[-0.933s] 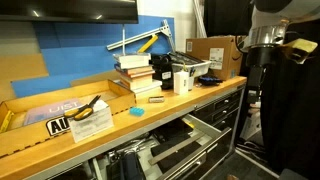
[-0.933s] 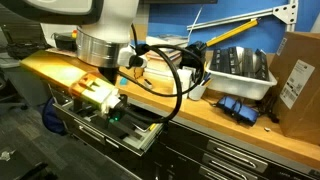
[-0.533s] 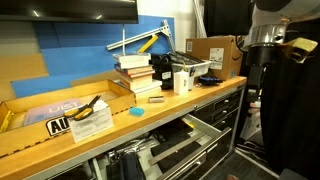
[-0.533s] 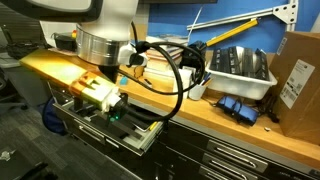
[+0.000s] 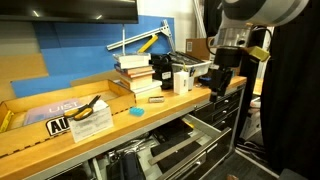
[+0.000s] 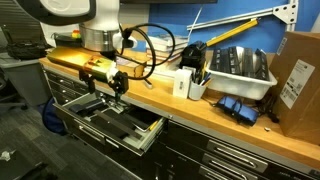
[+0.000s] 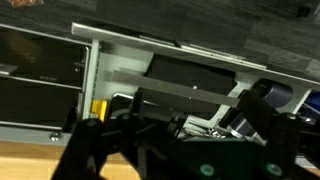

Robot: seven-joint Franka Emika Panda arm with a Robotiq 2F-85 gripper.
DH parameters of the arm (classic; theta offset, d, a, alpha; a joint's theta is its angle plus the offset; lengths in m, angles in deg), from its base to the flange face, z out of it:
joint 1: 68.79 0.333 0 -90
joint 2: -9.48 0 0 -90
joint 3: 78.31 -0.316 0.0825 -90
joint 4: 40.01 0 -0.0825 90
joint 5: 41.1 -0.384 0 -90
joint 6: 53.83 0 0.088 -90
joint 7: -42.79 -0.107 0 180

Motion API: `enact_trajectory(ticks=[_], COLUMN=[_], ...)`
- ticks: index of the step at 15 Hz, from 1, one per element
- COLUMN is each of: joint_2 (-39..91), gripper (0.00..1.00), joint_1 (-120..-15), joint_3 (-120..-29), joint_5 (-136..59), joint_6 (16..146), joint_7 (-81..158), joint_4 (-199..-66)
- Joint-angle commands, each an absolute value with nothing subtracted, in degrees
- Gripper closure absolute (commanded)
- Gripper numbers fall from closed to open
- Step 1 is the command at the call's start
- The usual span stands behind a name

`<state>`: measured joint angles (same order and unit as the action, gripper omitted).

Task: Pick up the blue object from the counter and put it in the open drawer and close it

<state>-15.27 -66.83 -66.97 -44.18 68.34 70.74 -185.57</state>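
Note:
My gripper swings along the counter toward the small cyan-blue object (image 5: pixel 136 111) next and comes down there, as bare wood on both sides leaves its fingers room.
In one exterior view, the small cyan-blue object (image 5: pixel 136 112) lies flat on the wooden counter (image 5: pixel 160 108), next to yellow-handled scissors. It is hidden in the other views. My gripper (image 5: pixel 218 86) hangs near the counter's right end, far from the blue object, and looks open and empty. It also shows above the counter's front edge (image 6: pixel 107 88). The wide metal drawer (image 6: pixel 135 132) stands pulled out below the counter, with dark tools inside; it also shows in an exterior view (image 5: pixel 196 140). The wrist view looks down into the drawer (image 7: pixel 115 62) past my gripper (image 7: pixel 180 145).
Stacked books (image 5: pixel 135 72), a grey bin (image 6: pixel 238 68), a white container (image 6: pixel 184 84) and a cardboard box (image 6: pixel 297 80) crowd the counter. A darker blue item (image 6: pixel 238 109) lies by the bin. A labelled tray (image 5: pixel 60 112) holds scissors (image 5: pixel 92 108).
The arm has swung in over the counter's end, and the gripper now hangs just above the front edge over the open drawer. The blue object has not moved.

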Motion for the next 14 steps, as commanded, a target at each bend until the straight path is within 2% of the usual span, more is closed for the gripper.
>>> enact_trajectory(ticks=[1, 8, 14], joint_2=[-5.62, 10.48, 20.11], gripper=[0.0, 0.0, 0.0], joint_1=[-63.34, -61.78, -60.05], joint_3=[-74.36, -83.85, -83.93], joint_5=[-44.15, -36.23, -23.8], joint_6=[77.32, 87.18, 93.36], joint_7=[63.74, 50.2, 36.4], joint_4=[-180.52, -169.75, -161.45])
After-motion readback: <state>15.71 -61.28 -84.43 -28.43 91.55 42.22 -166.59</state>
